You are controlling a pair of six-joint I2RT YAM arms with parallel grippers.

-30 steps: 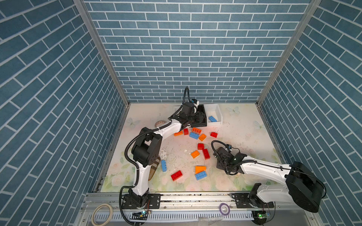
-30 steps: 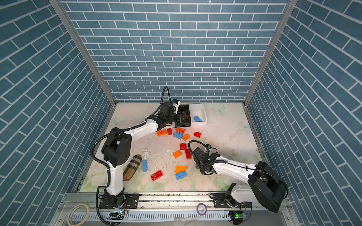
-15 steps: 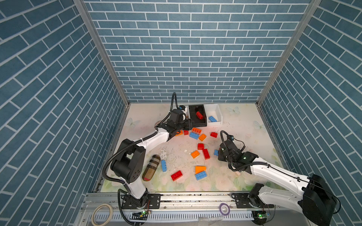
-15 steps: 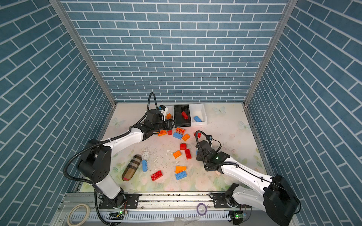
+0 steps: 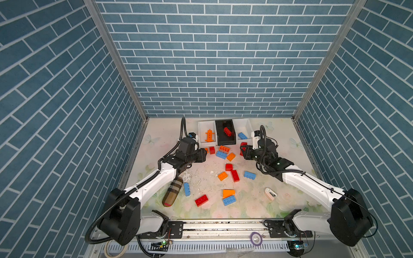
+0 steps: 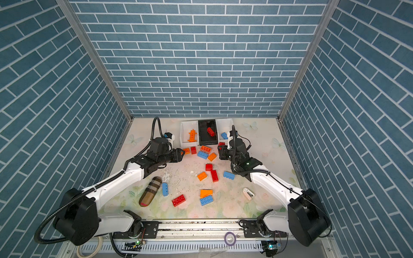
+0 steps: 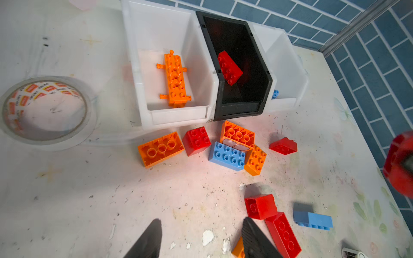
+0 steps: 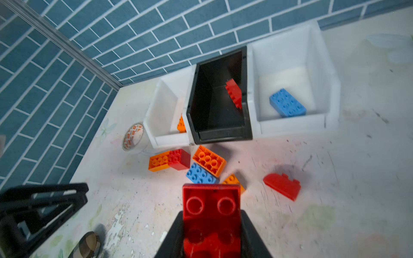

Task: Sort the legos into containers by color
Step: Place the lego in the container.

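Observation:
My right gripper carries the red brick outward over the bottom of the black bin (image 5: 225, 143) (image 8: 218, 108) next, since the black bin lies outward. It releases the brick where another red brick sits.
Three containers stand in a row at the back. The left white bin (image 5: 202, 129) holds a spiky orange piece (image 5: 209, 135), the black bin (image 5: 225, 143) a red brick (image 5: 227, 131), and the right white bin (image 5: 245, 125) a blue brick (image 5: 242, 135). My right gripper (image 8: 211, 217) is shut on a red brick (image 8: 211, 201), held above the table in front of the right white bin. My left gripper (image 7: 201, 225) is open and empty, hovering near the cluster of loose legos (image 5: 224, 152) before the bins. Other orange, red and blue bricks (image 5: 232, 175) lie mid-table and near the front (image 5: 229, 197).
A brown plaid pouch (image 5: 171, 194) lies by the left arm. A small white clip gadget (image 5: 270, 194) sits front right. A tape roll (image 7: 44, 109) stands left of the bins. Brick-patterned walls close in three sides.
My left gripper pulled back from the black bin, leaving a red brick inside, and its jaws widened. My right arm rose and swung toward the bins with its red brick.

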